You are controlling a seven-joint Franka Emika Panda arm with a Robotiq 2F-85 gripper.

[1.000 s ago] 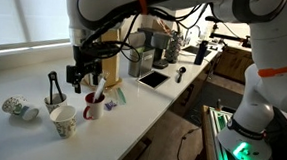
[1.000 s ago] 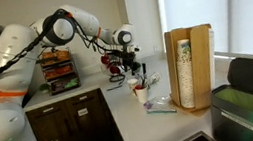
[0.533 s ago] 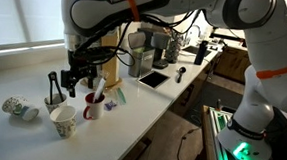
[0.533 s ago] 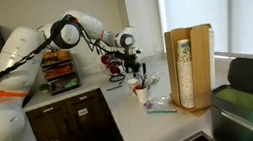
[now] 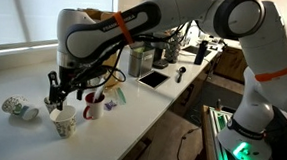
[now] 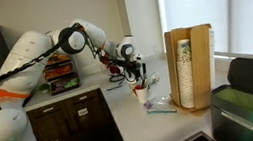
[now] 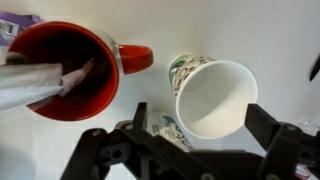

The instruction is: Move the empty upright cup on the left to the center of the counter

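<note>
The cup's open rim lies between the robot's spread fingers, so the gripper will go down slightly and close on the edge of that rim by the white mug with the red inside.
The cup stands upright and empty on the white counter, cream with speckled markings. In the wrist view its open rim lies between my two fingers. My gripper is open, one finger left of the cup and one right, not pressing it. In an exterior view my gripper hangs just above the cup. The cup and my gripper also show from the counter's end.
A white mug with a red inside and handle, holding something white, stands right beside the cup. A pale cup with a black utensil is behind. A patterned cup lies on its side. A metal-framed opening in the counter and appliances sit farther along.
My arm has swung left and lowered, from above the mug to over the upright cup. The cups and mug have not moved.
</note>
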